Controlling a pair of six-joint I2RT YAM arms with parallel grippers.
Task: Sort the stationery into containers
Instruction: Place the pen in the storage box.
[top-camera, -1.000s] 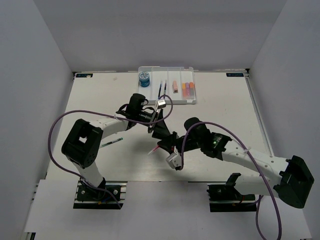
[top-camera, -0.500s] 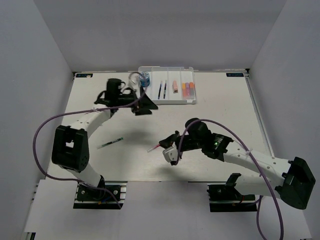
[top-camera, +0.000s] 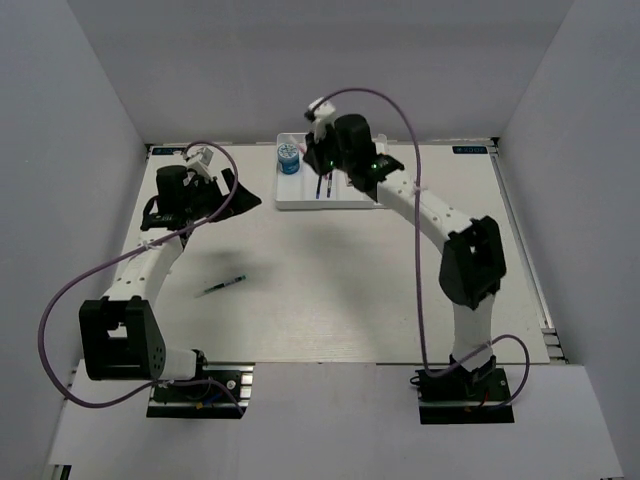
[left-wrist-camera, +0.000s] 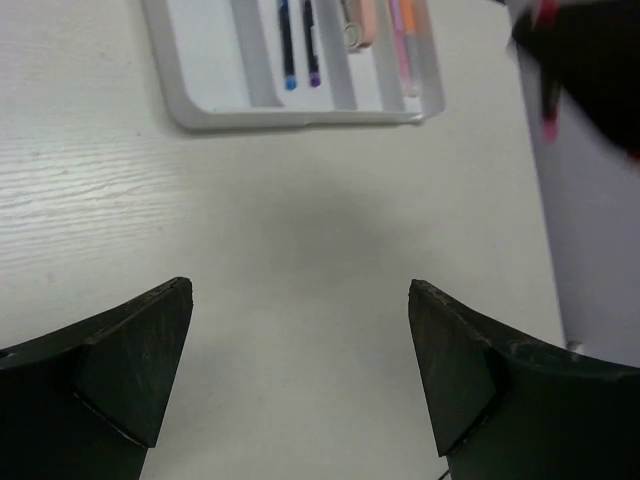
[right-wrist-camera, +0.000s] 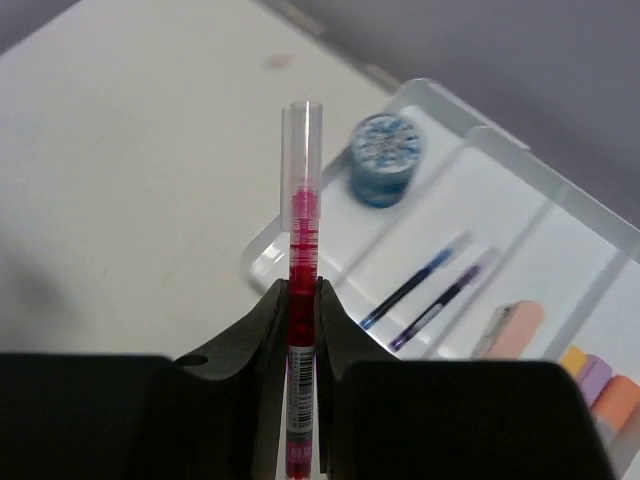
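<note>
My right gripper turns and lowers next onto the bare part of the white tray beside the dark pens, on the blue jar's side. The pens' section already holds pens, hence this spot.
My right gripper (top-camera: 320, 165) hangs over the white tray (top-camera: 300, 202) at the far middle of the table. It is shut on a red pen (right-wrist-camera: 303, 250) with a clear cap, held upright between the fingers (right-wrist-camera: 262, 330). In the tray lie a blue jar (right-wrist-camera: 384, 160), two dark pens (right-wrist-camera: 432, 290), a pinkish stapler (right-wrist-camera: 510, 328) and markers (right-wrist-camera: 603, 385). My left gripper (top-camera: 238, 194) is open and empty to the left of the tray, above bare table (left-wrist-camera: 300, 370). A thin dark pen (top-camera: 225, 285) lies loose on the table at the middle left.
The tray also shows in the left wrist view (left-wrist-camera: 300, 115), with the right arm (left-wrist-camera: 590, 60) dark and blurred at the top right. Grey walls close the table on three sides. Purple cables loop above both arms.
My right arm swung from the table's middle to the tray with the red pen in its grip. My left arm drew back to the far left, away from the tray.
</note>
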